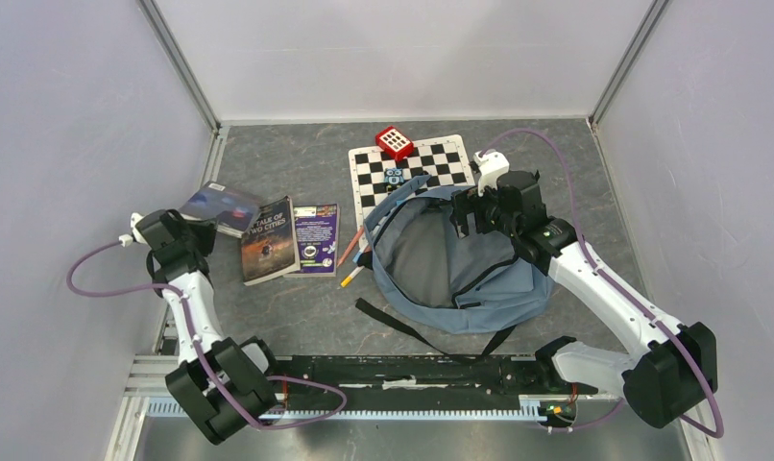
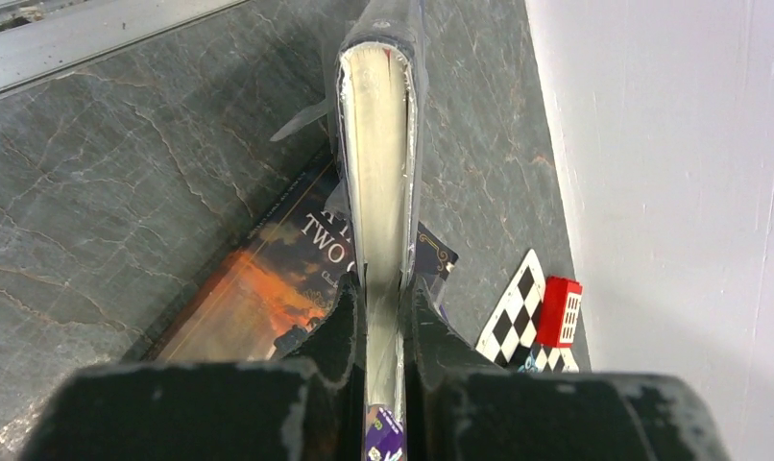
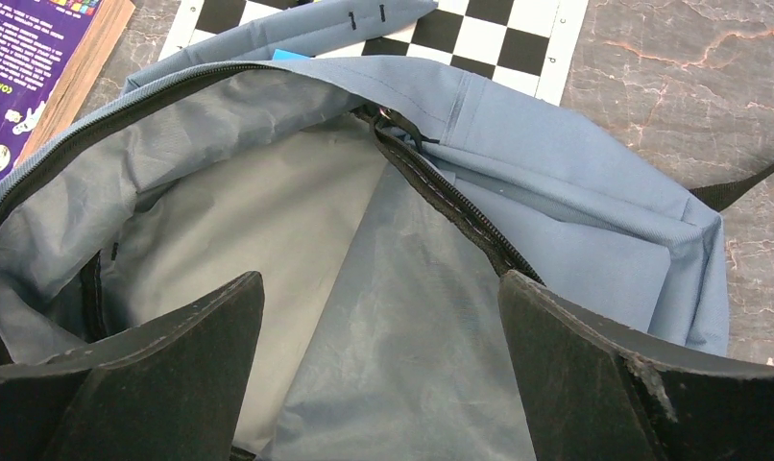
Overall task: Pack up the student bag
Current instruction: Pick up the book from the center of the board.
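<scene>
My left gripper rises, turns and swings toward the bag (image 1: 460, 274) next, releasing the dark blue book over the purple book's cover (image 1: 316, 238), since that cover lies clear.
The student bag (image 1: 460, 274), blue-grey with black straps, lies right of centre, its main zip open and the grey lining showing. My right gripper (image 1: 468, 216) hovers over the bag's far rim, open and empty. In the right wrist view its fingers (image 3: 201, 336) stand wide apart over the lining (image 3: 268, 221). My left gripper (image 1: 193, 230) at the far left is shut on a dark blue book (image 1: 225, 206). In the left wrist view the gripper (image 2: 383, 307) pinches that book (image 2: 375, 144) on edge, pages facing the camera.
A "Tale of Two Cities" book (image 1: 270, 240) and a purple book (image 1: 316, 240) lie left of the bag, with pencils (image 1: 352, 257) at its rim. A chessboard (image 1: 431, 163), a red toy (image 1: 394, 142) and a small blue toy (image 1: 395, 177) lie behind it.
</scene>
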{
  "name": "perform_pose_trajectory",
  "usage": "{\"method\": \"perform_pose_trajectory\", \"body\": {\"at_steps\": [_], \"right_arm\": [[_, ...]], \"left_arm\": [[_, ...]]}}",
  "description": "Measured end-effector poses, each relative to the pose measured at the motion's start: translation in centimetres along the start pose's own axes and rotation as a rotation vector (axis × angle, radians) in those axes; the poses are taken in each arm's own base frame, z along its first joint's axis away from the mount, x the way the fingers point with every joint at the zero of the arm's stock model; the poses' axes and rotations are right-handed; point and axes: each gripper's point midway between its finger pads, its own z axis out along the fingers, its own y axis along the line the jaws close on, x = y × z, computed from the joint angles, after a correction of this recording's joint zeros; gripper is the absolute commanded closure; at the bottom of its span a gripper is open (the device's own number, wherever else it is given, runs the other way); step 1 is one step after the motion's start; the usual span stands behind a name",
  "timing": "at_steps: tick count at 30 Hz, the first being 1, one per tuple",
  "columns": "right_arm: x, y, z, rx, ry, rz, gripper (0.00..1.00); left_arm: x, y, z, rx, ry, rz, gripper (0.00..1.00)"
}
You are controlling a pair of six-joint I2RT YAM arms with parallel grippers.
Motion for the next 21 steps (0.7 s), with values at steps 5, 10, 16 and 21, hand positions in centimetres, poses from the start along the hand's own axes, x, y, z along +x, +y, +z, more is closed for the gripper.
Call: {"method": "perform_pose_trajectory", "body": {"at_steps": [5,10,16,21], "right_arm": [[-0.1,0.0,0.0,-0.001,0.003,-0.012,0.04],[-0.5,-0.1,0.1,0.000,-0.003,-0.031,0.04],[-0.5,-0.2,0.1,0.000,-0.001,-0.050,0.04],[-0.3,-0.5,0.0,0.010,0.004,-0.073,0.04]], "left_arm": [[0.1,-1.3,-0.8,-0.008,0.033,0.025,0.98],[0.2,-3.0,-2.4,-0.024,0.074,0.073,0.98],[2.2,-6.6,-4.6,-0.005,0.166,0.240,0.98],[3.8,-8.7,-4.9,0.006,0.246,0.353,0.98]]}}
